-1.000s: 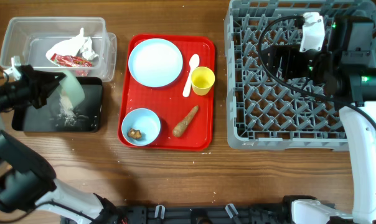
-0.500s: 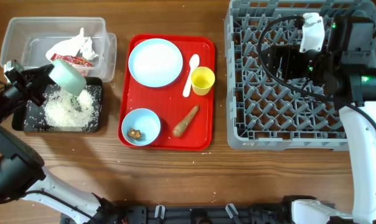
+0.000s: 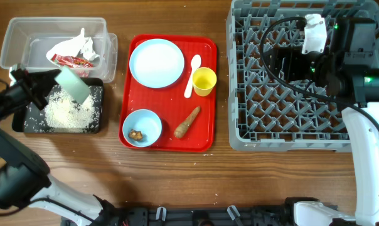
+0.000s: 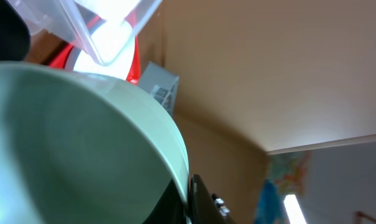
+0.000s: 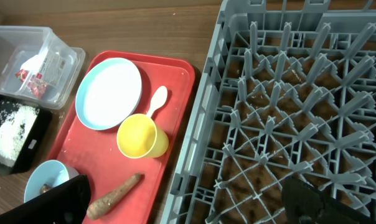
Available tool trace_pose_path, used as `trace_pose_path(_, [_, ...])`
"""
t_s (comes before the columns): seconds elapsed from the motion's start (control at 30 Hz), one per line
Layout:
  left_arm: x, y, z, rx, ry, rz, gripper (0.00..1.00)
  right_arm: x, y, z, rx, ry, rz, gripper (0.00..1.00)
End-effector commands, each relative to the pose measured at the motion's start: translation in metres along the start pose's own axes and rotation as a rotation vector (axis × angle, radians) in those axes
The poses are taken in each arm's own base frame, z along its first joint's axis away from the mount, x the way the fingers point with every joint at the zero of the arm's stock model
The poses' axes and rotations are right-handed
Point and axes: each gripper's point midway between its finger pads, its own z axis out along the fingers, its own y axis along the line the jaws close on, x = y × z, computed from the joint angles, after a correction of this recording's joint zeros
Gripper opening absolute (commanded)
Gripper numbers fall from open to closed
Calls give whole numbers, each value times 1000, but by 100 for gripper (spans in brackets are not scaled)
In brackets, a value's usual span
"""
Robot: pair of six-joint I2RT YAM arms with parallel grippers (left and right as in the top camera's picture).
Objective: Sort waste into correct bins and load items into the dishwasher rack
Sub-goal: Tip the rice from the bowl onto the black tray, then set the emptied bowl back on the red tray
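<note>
The left gripper moves over the red tray's bare middle (image 3: 170, 103) next, turning the bowl upright, then releases it, since that lies to its right in the overhead view.
My left gripper (image 3: 46, 88) is shut on the pale green bowl (image 3: 72, 84), held tilted over the black tray (image 3: 95, 123); the bowl fills the lower left of the left wrist view (image 4: 76, 155). White rice (image 3: 67, 112) lies heaped in the black tray. The red-and-white wrapper (image 3: 71, 52) lies in the clear box (image 3: 17, 34). On the red tray (image 3: 202, 135) are the blue plate (image 3: 156, 63), white spoon (image 3: 192, 74), yellow cup (image 3: 204, 81), carrot stub (image 3: 187, 121) and a blue bowl (image 3: 142, 128) with brown scraps. My right gripper (image 5: 182, 202) is open and empty above the grey rack (image 3: 290, 94).
Bare wooden table lies in front of the trays and rack. The clear box and black tray stand one behind the other at the far left. The right arm's cables hang over the rack's back half.
The green bowl tipped and the rice poured from it into the black tray; the bowl has since shifted slightly right. The right arm has not moved.
</note>
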Motion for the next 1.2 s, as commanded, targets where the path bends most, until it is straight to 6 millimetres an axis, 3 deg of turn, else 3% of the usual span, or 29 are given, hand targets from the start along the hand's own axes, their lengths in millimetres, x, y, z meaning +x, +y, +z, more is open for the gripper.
trace_pose_path(0.0, [43, -8, 38, -262, 1, 238, 4, -6, 1, -1, 7, -10, -27, 100])
trace_pose_path(0.13, [96, -12, 102, -508, -6, 461, 4, -4, 1, -1, 7, -3, -24, 100])
trace_pose_path(0.2, [122, -2, 138, -637, -15, 589, 4, -3, 1, -1, 7, 0, -22, 100])
trace_pose_path(0.23, [137, 9, 157, -710, -5, 672, 4, -3, 1, -1, 7, 1, -22, 100])
trace_pose_path(0.4, [195, 64, 217, -987, 12, 1010, 4, -2, 1, -1, 7, 3, -23, 100])
trace_pose_path(0.47, [204, 91, 232, -1103, 2, 1117, 4, -1, 1, -1, 7, 10, -20, 100])
trace_pose_path(0.53, [211, 134, 248, -1201, 71, 1153, 4, 1, 1, -1, 7, 15, -19, 100])
trace_pose_path(0.57, [211, 143, 251, -1220, 88, 1154, 4, 1, 1, -1, 7, 15, -18, 100])
trace_pose_path(0.63, [213, 149, 253, -1233, 102, 1156, 7, 1, 1, -1, 7, 16, -18, 100])
trace_pose_path(0.7, [213, 148, 252, -1232, 100, 1157, 39, 1, 1, -1, 7, 16, -18, 100])
trace_pose_path(0.8, [210, 137, 240, -1245, 89, 1137, 59, 1, 1, -1, 7, 16, -18, 100])
trace_pose_path(0.9, [200, 98, 212, -1232, 5, 1058, 63, 1, 1, -1, 7, 17, -18, 100])
trace_pose_path(1.0, [184, 82, 162, -1288, -96, 880, 63, 1, 1, -1, 7, 16, -18, 100])
trace_pose_path(1.03, [183, 88, 148, -1333, -76, 834, 63, 1, 1, -1, 7, 16, -18, 100])
trace_pose_path(1.17, [182, 134, 129, -1439, -26, 752, 63, 1, 1, -1, 7, 17, -17, 100])
